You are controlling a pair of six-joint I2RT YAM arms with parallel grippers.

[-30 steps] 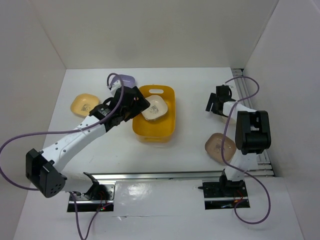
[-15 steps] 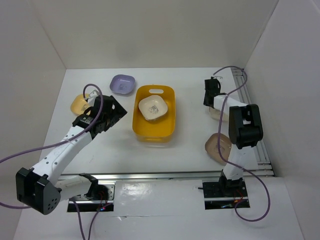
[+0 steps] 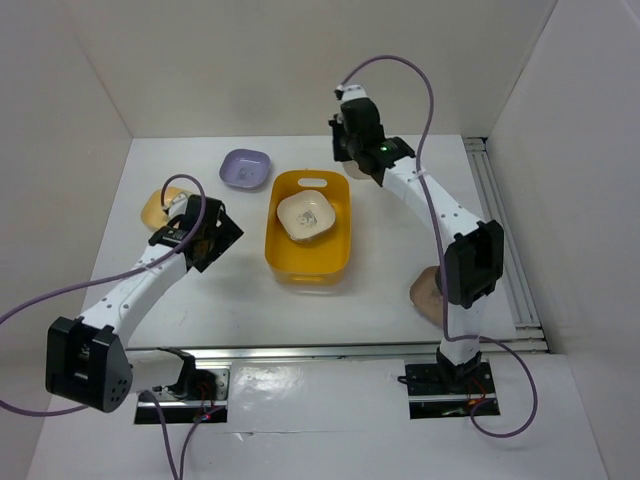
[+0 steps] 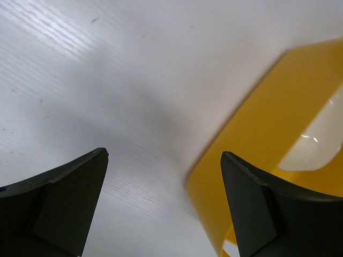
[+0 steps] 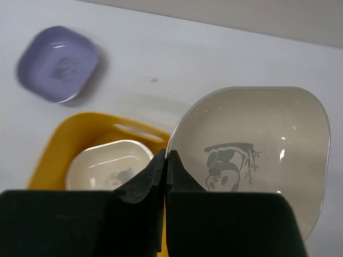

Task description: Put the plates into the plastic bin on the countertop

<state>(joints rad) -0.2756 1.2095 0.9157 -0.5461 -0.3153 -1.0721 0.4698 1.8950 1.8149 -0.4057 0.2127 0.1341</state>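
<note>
The left gripper moves away from the bin [image 3: 283,262] next, then down onto the yellow plate's rim opposite the bin.
The plastic bin [image 3: 283,262] is a yellow-orange tub in the middle of the white countertop [image 3: 380,270], with a cream plate [image 3: 305,214] lying in it. My right gripper [image 5: 167,159] is shut on the left rim of a pale greenish plate [image 5: 257,160] with a panda print. It holds this plate in the air beside the bin's far right corner [image 5: 69,136]. In the top view that gripper [image 3: 346,162] hides part of the plate. My left gripper [image 4: 163,160] is open and holds nothing. It hovers low just left of the bin's wall [image 4: 257,123].
A lavender plate [image 3: 245,168] lies left of the bin's far end. A yellow plate [image 3: 158,205] lies at the far left, partly behind my left arm. A brown plate [image 3: 428,290] lies at the right, half behind the right arm. White walls bound the countertop.
My right gripper shut on the pale plate at the right and carried it up and left to the bin's far end. My left arm drew back left from the bin, empty.
</note>
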